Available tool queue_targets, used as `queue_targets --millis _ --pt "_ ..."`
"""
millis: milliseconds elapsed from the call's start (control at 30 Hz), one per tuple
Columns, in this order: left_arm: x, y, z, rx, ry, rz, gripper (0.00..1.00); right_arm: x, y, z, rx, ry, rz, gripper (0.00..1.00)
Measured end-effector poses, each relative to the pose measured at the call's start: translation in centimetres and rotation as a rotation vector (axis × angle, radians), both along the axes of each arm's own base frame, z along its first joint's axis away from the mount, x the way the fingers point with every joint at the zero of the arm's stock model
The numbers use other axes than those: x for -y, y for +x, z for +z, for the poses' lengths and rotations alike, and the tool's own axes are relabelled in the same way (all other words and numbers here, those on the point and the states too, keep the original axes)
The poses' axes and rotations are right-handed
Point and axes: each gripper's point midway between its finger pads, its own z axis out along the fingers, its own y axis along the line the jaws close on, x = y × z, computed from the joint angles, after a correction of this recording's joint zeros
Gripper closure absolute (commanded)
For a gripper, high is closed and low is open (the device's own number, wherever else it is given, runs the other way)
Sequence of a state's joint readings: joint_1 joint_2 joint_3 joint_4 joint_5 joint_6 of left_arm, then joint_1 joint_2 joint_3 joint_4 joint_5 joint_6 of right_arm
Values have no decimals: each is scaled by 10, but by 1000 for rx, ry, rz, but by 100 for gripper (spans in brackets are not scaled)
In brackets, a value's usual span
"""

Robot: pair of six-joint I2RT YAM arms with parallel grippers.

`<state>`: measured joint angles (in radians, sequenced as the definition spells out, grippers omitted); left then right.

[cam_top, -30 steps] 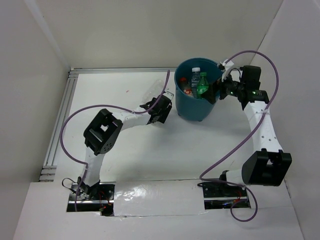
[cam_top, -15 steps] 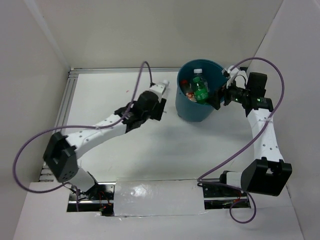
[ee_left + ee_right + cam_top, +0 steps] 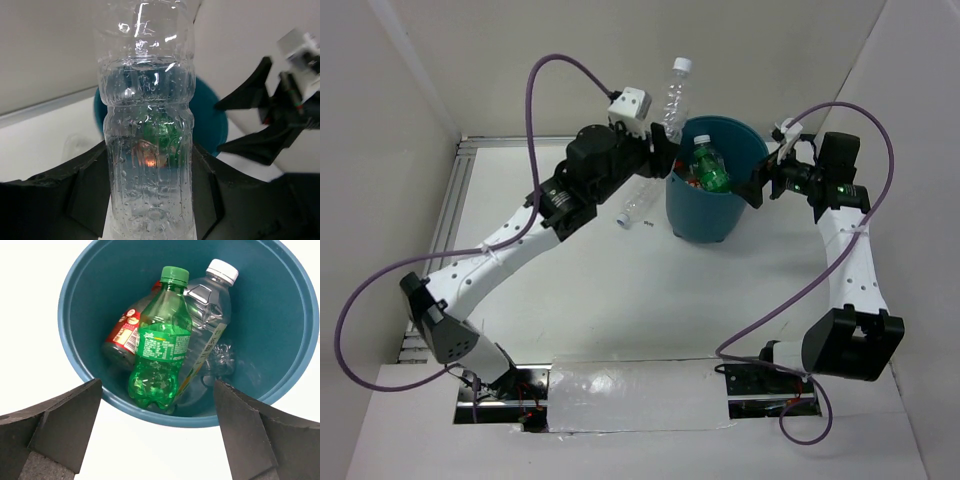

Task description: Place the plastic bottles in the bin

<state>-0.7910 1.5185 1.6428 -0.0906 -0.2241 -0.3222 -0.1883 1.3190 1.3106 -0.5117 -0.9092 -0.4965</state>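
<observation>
Next, my left gripper carries the clear bottle toward the right in the top view, over the bin's opening, then releases it, because it still hangs beside the bin's rim.
My left gripper is shut on a clear bottle with a white cap. It holds the bottle upright in the air, just left of the rim of the teal-blue bin. In the left wrist view the bottle fills the gap between my black fingers. A second clear bottle lies on the table left of the bin. Inside the bin lie a green bottle, a red-label bottle and a clear bottle with a white-orange label. My right gripper is open and empty at the bin's right rim.
White walls enclose the table on the left, back and right. A metal rail runs along the left edge. Purple cables loop above both arms. The right gripper's fingers show beyond the bin in the left wrist view.
My left arm has stretched out and risen, carrying a clear bottle from table level to beside the bin's left rim. The right gripper has stayed by the bin's right rim.
</observation>
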Motion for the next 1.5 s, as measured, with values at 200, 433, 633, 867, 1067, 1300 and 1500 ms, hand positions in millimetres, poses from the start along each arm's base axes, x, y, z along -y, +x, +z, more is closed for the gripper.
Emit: queue_targets --millis 200,433,633,867,1067,1300,1500 --pt "63 24 14 42 -66 -103 98 -2 8 8 -2 31 9 3" --pt "118 65 -27 5 -43 -133 61 -4 -7 42 95 34 8 3" --pt "124 67 -76 -86 44 -149 2 8 -30 78 220 -14 -62 0" --pt "125 65 -72 -81 34 -158 1 24 -28 71 215 -30 -172 0" --pt "92 54 -48 -58 17 -110 3 33 -21 62 184 -30 -230 4" --pt "-56 89 -55 -94 -27 172 17 44 -17 43 130 -12 -298 77" --pt "-80 144 -191 -306 203 255 9 51 -17 39 103 1 -352 34"
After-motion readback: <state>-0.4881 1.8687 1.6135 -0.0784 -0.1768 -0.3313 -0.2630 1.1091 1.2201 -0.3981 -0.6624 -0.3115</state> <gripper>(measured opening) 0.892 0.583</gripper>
